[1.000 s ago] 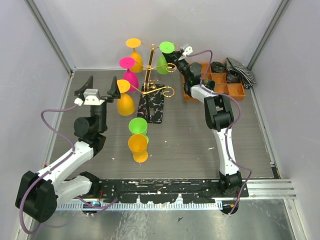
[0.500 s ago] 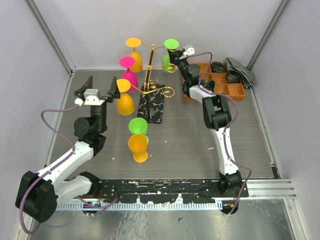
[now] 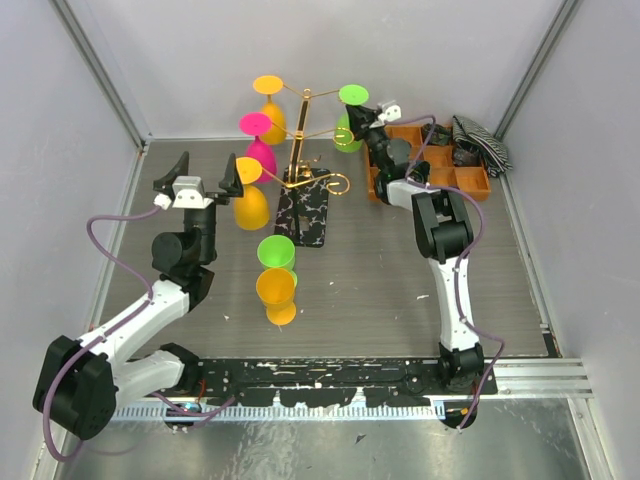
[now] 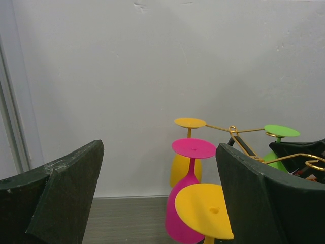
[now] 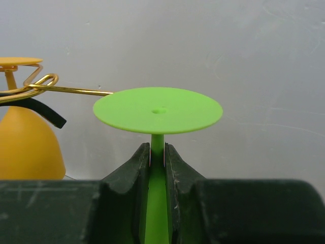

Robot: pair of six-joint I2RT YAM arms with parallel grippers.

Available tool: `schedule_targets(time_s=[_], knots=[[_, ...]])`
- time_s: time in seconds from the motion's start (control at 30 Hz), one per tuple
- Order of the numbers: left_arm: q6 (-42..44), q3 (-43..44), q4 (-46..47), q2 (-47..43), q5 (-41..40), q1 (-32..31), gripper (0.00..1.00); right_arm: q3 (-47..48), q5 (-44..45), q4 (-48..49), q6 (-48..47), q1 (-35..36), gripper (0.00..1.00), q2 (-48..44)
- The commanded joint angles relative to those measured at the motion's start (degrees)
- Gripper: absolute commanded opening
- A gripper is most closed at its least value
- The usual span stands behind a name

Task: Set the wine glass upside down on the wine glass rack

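Observation:
The gold ring shows just under the green foot (image 5: 158, 109) and closer to the rack's post, so my right gripper should move toward that post and then release the stem.
My right gripper (image 3: 366, 126) is shut on the stem of an upside-down green wine glass (image 3: 351, 96) and holds it high, just right of the gold wine glass rack (image 3: 298, 140). In the right wrist view my gripper (image 5: 157, 152) pinches the stem under the green foot (image 5: 158, 109). A gold rack arm (image 5: 71, 90) runs up to the foot's left rim. I cannot tell whether they touch. Two yellow glasses (image 3: 250, 205) and a pink glass (image 3: 261, 155) hang upside down on the rack. My left gripper (image 3: 207, 175) is open and empty left of them.
The rack's black speckled base (image 3: 303, 212) lies mid-table. A green glass (image 3: 276, 251) and an orange glass (image 3: 276, 288) stand in front of it. An orange compartment tray (image 3: 430, 165) and striped cloth (image 3: 482, 142) sit at the back right, under my right arm.
My right gripper has carried the green glass to the right, away from the rack's pole. The left arm has shifted slightly right.

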Motion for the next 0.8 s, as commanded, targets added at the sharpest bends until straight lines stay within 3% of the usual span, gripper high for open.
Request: schedule_targets(time_s=[0.0, 0.2, 0.47, 0.53, 0.67, 0.77], knots=[[0.3, 0.5, 2.9, -0.1, -0.5, -0.2, 0.98, -3.6, -2.3, 5.1, 1.6, -0.3, 0.01, -4.3], [1.1, 0.7, 2.9, 0.4, -1.1, -0.2, 0.98, -6.6, -6.2, 8.2, 2.2, 0.7, 0.01, -5.3], [1.4, 0.8, 2.9, 0.6, -1.3, -0.2, 0.98, -3.8, -7.3, 8.1, 1.5, 2.8, 0.01, -3.4], [1.4, 0.9, 2.7, 0.8, -1.4, -0.2, 0.98, -3.5, -7.2, 8.2, 2.1, 2.9, 0.07, -3.3], [1.6, 1.2, 2.3, 0.9, -1.5, -0.2, 0.98, -4.9, -6.3, 8.5, 2.0, 3.0, 0.33, -4.1], [1.6, 1.4, 2.1, 1.0, -1.6, -0.2, 0.98, -7.5, -5.4, 9.0, 0.6, 3.0, 0.43, -5.5]])
